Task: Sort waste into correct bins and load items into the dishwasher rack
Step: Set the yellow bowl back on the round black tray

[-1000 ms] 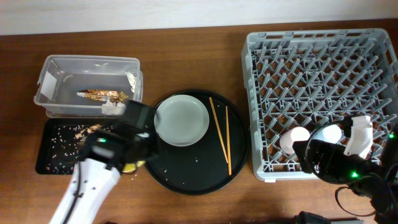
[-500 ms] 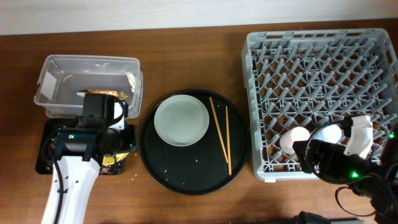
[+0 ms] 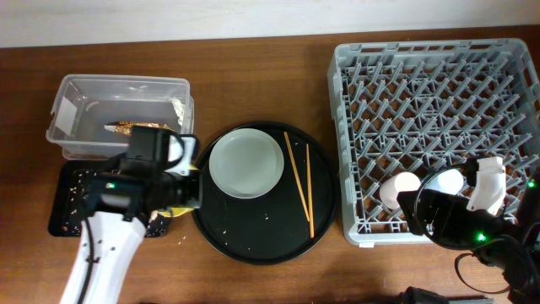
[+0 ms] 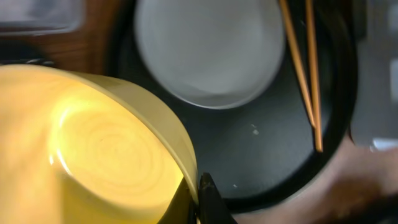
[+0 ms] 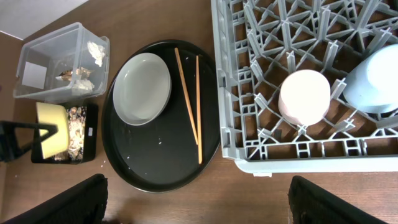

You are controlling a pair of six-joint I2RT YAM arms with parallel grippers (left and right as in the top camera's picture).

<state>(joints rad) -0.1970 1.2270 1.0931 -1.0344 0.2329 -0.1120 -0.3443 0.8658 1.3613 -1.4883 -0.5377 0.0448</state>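
Note:
Next I should move my left gripper toward the right in the overhead view and down to release the bowl (image 4: 93,143) on the round tray's near part, which lies bare.
My left gripper (image 4: 200,200) is shut on the rim of the yellow bowl (image 4: 93,143) and holds it tilted between the shallow black tray (image 3: 63,203) and the round black tray (image 3: 261,228). In the right wrist view the bowl (image 5: 51,137) hangs over the shallow tray (image 5: 81,134). The grey-green plate (image 3: 246,162) and the chopsticks (image 3: 299,181) lie on the round tray. A pink cup (image 3: 399,190) and a blue cup (image 3: 447,181) stand upside down in the grey rack (image 3: 434,84). My right gripper (image 5: 202,208) is open and empty in front of the rack.
The clear tub (image 3: 118,93) at the back left holds the gold foil wrapper (image 3: 139,128) and white paper bits (image 3: 177,105). Food scraps and crumbs (image 3: 80,190) lie in the shallow black tray. Bare wooden table (image 3: 253,76) shows behind the trays.
My left arm swung left over the shallow black tray with the yellow bowl, then came back right toward the round tray. The right arm has not moved.

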